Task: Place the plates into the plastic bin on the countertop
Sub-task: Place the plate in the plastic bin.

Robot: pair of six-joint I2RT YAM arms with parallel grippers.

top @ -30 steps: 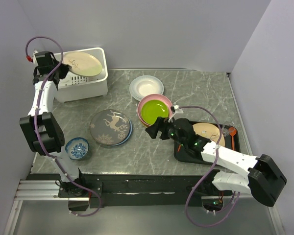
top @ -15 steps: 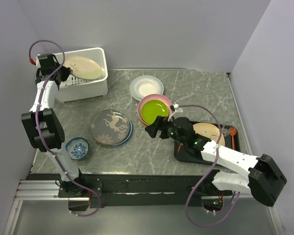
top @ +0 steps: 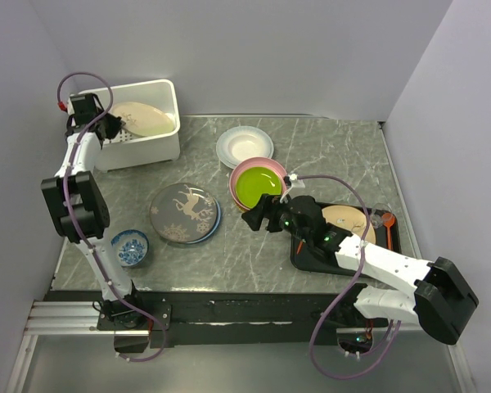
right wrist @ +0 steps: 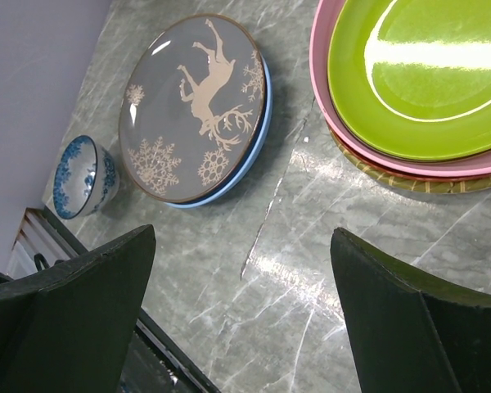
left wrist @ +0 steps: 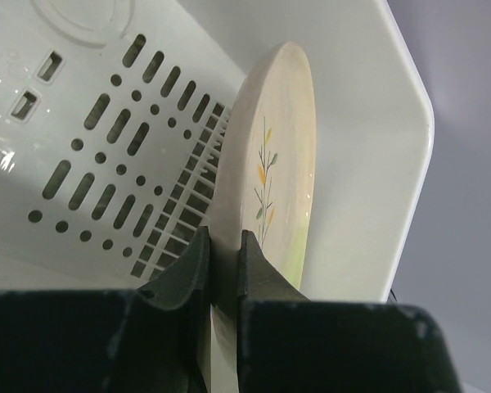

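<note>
The cream plate is above the bin's slotted bottom, so my left gripper should next lower the plate deeper into the white plastic bin (top: 160,148) and let go of the plate's rim.
The cream plate with a twig drawing (top: 145,119) (left wrist: 272,155) stands on edge, tilted, inside the white plastic bin (top: 160,148) (left wrist: 365,164). My left gripper (top: 108,125) (left wrist: 222,247) is shut on its rim, at the bin's left side. A green plate (top: 258,184) (right wrist: 417,74) lies on a pink one (right wrist: 326,110) and a woven yellow one (right wrist: 425,185). My right gripper (top: 253,219) (right wrist: 241,270) hangs open just in front of that stack, with nothing between its fingers. A grey reindeer plate (top: 184,211) (right wrist: 192,106) rests on a light blue plate (right wrist: 259,137). A white plate (top: 244,146) sits behind.
A small blue-and-white bowl (top: 129,247) (right wrist: 82,176) stands near the countertop's (top: 327,155) front left edge. A flat black tray (top: 309,254) at the right holds a tan plate (top: 344,219) and a red-orange utensil (top: 387,219). Walls close in on the left, back and right.
My left gripper has moved the cream plate from above the bin's rim down into the bin. The right arm has barely moved.
</note>
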